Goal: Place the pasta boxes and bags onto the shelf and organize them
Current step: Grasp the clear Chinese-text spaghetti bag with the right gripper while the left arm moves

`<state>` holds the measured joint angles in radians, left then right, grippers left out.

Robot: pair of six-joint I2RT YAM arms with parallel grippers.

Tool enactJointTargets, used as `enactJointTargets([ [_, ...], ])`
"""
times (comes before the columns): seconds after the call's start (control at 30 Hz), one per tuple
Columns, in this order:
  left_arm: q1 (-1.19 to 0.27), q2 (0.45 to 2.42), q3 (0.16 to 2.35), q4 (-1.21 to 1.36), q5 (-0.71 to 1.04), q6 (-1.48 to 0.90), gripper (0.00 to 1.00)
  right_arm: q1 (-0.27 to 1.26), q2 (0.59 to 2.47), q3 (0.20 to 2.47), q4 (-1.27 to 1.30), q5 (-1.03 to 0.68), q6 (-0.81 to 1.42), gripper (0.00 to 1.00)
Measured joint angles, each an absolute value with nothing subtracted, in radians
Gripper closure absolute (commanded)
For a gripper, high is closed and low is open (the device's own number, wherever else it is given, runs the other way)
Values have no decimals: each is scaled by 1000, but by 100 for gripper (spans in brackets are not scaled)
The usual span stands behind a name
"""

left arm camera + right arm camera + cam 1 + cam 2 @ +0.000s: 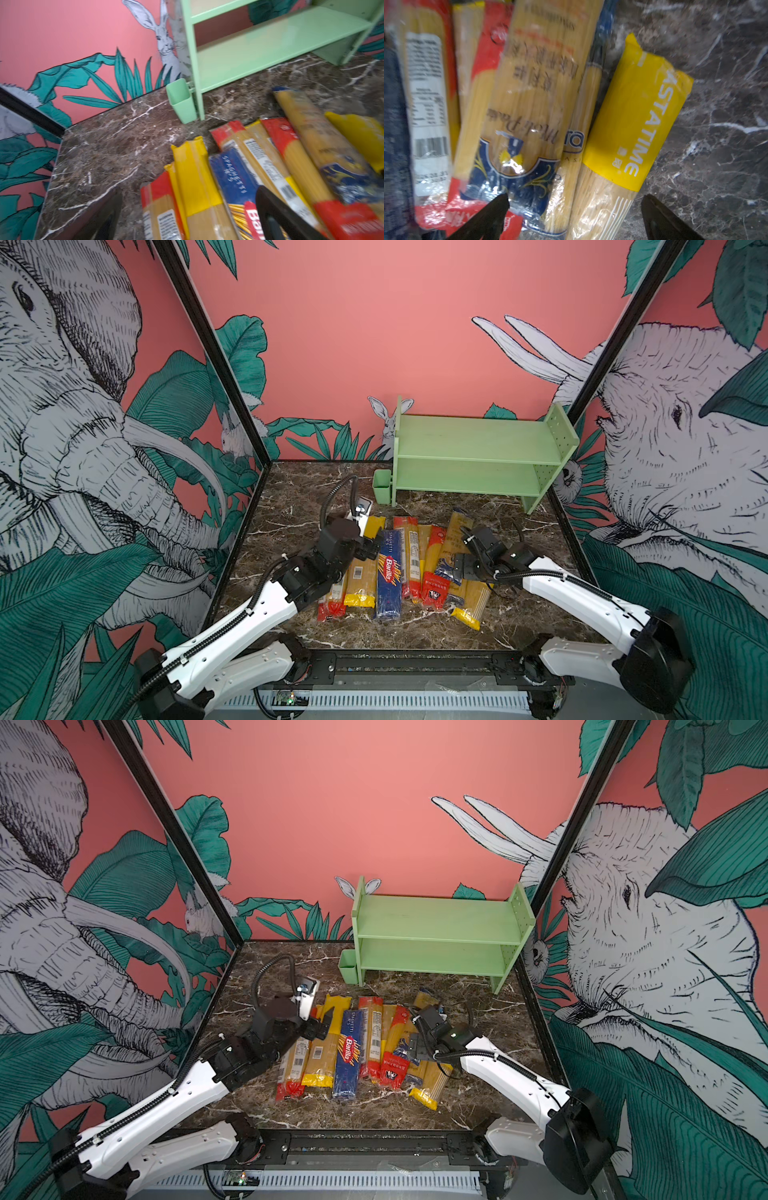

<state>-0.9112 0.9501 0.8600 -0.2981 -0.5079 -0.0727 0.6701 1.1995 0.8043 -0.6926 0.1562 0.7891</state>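
Note:
My right gripper shifts toward the Barilla box and down over the clear spaghetti bag's blue lower end point(447, 573) point(514, 172) next, as that end lies below my gripper, toward that box.
Several long pasta packs lie side by side in the middle of the marble table, among them a dark blue Barilla box point(390, 572) point(348, 1056) point(232, 178). The light green shelf point(469, 443) point(436, 923) point(270, 45) stands at the back right, both boards bare. My left gripper point(372, 545) point(322, 1025) point(187, 218) hangs open over the pile's left side, above a yellow-ended bag point(195, 176). My right gripper point(459, 568) point(415, 1048) point(575, 218) is open low over the pile's right side, its fingers either side of a yellow-ended bag point(637, 116) and a blue-ended bag point(529, 104).
A small green cup point(381, 487) point(348, 967) point(181, 101) hangs on the shelf's left side panel. Printed walls close in the table on the left, back and right. A black rail point(415, 668) runs along the front edge.

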Motion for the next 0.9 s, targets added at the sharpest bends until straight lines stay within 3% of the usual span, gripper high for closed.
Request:
enactJointTargets([
  [0.17, -1106, 1074, 908, -349, -669, -112, 1, 671, 1142, 767, -677, 147, 764, 1],
  [0.3, -1151, 1237, 997, -360, -736, -87, 1, 672, 1117, 787, -661, 154, 744, 1],
  [0.7, -1135, 1387, 1208, -377, -701, 19, 1, 674, 1386, 954, -615, 70, 736, 1],
  [0.9, -1000, 1316, 1262, -454, -593, -38, 1, 673, 1516, 1093, -674, 47, 764, 2],
])
